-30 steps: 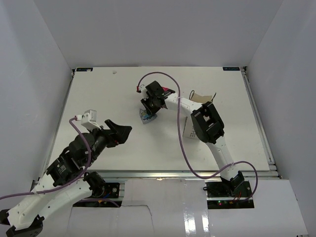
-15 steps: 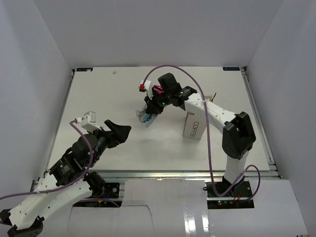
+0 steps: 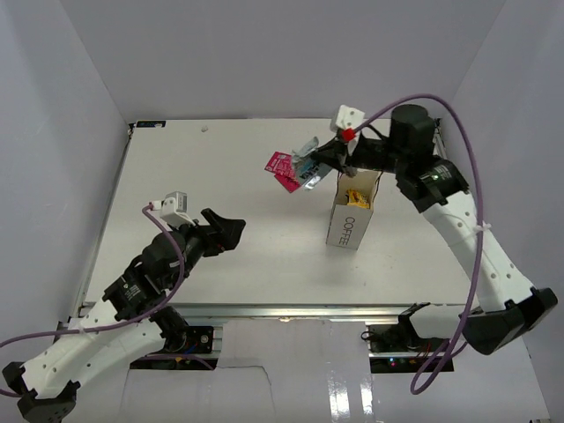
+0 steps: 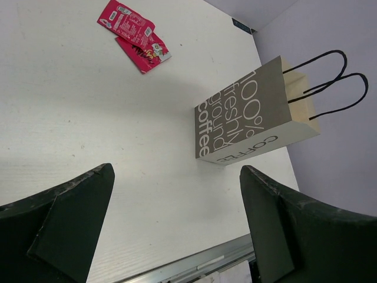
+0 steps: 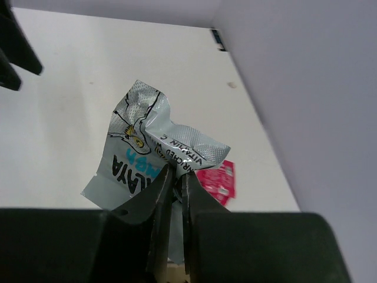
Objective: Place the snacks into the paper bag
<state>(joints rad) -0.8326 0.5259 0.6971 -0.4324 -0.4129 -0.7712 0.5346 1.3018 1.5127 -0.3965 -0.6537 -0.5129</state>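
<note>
The bag's open top is below my right gripper and to its right in the top view, so I should shift over it, lower the packet and release it.
The white paper bag stands upright right of the table's middle, with "COFFEE" on its side. Something yellow shows in its open top. My right gripper is shut on a silver-blue snack packet, held in the air just left of the bag's top. In the right wrist view the crumpled packet sticks up from the pinched fingertips. Two red-pink snacks lie overlapping on the table beneath it. My left gripper hovers open over the near-left table, its wide jaws facing the bag and the red-pink snacks.
White walls close in the table on the left, back and right. A metal rail runs along the near edge. The bag's thin dark handles stick out from its top. A purple cable loops along the right arm.
My right gripper closed on the silver-blue packet at the table's middle, lifted it and swung it right and back to beside the bag's top. The left arm shifted slightly right.
</note>
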